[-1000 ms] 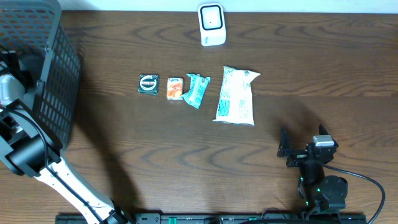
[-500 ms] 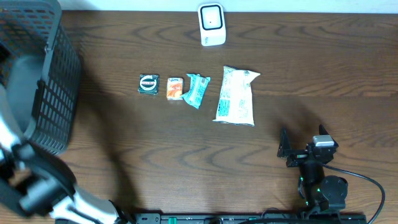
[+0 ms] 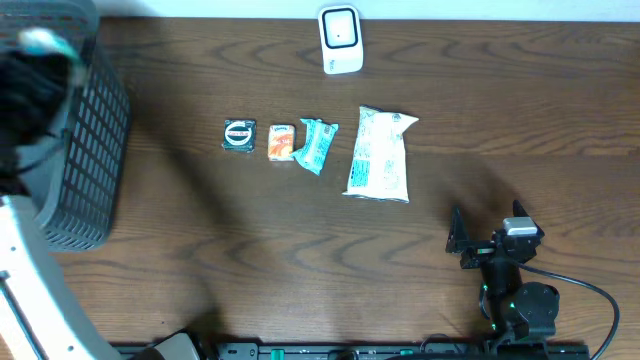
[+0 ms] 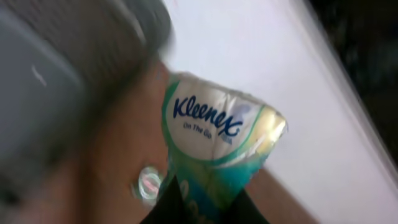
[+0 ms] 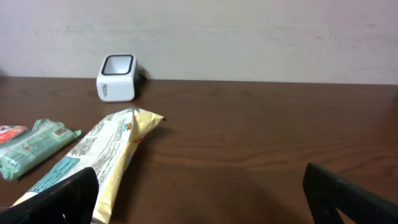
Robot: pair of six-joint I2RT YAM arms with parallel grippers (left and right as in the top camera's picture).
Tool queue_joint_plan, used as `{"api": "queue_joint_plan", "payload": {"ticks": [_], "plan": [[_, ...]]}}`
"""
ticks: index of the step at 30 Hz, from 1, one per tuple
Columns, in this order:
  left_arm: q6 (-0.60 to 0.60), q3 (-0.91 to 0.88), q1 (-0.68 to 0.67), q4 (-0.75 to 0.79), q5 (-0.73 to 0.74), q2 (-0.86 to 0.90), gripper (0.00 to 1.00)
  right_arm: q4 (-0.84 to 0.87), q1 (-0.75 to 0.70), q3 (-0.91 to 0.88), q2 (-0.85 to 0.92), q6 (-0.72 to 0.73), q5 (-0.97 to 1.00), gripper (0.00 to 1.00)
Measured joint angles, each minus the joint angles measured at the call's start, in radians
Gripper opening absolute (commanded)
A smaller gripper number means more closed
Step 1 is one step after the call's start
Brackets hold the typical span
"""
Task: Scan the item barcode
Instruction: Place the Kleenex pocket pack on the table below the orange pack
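Observation:
The pack goes down and to the right in the overhead view with my left gripper next, to the wood by the orange packet's near end [image 3: 285, 181], bare for its release.
A teal and white Kleenex tissue pack [image 4: 217, 134] fills the left wrist view, with my left gripper [image 4: 205, 202] shut on its lower end. From overhead that arm is a dark blur at the far top left, above the basket [image 3: 95, 150]. The white barcode scanner [image 3: 340, 40] stands at the table's back edge, far from the pack; it also shows in the right wrist view as the scanner [image 5: 116, 78]. My right gripper [image 3: 488, 238] rests open near the front right with nothing between its fingers.
A row of items lies mid-table: a square black packet [image 3: 239, 135], an orange packet [image 3: 282, 141], a teal packet [image 3: 316, 145] and a large white and yellow bag [image 3: 379, 155]. The dark mesh basket stands at the left edge.
My left arm has swung from the lower left up to the top left corner above the basket, blurred by motion. The right arm and table items have not moved.

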Motion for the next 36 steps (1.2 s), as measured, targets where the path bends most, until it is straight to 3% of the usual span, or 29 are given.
{"api": "queue_joint_plan", "payload": {"ticks": [6,16,22,26,31,36], "plan": [[0.056,0.0,-0.23,-0.241,-0.071,0.036,0.07,0.0,0.0,0.0,0.0,0.0,0.0,0.99],[-0.02,0.0,-0.555,-0.443,-0.441,0.263,0.08,-0.001,0.0,0.0,0.0,0.0,0.0,0.99],[-0.154,0.0,-0.674,-0.446,-0.512,0.455,0.07,-0.001,0.0,0.0,0.0,0.0,0.0,0.99],[-0.308,0.0,-0.705,-0.449,-0.528,0.562,0.08,-0.001,0.0,0.0,0.0,0.0,0.0,0.99],[-0.51,0.0,-0.716,-0.448,-0.527,0.651,0.13,-0.001,0.0,0.0,0.0,0.0,0.0,0.99],[-0.635,0.0,-0.723,-0.397,-0.456,0.695,0.24,-0.001,0.0,0.0,0.0,0.0,0.0,0.99]]}}
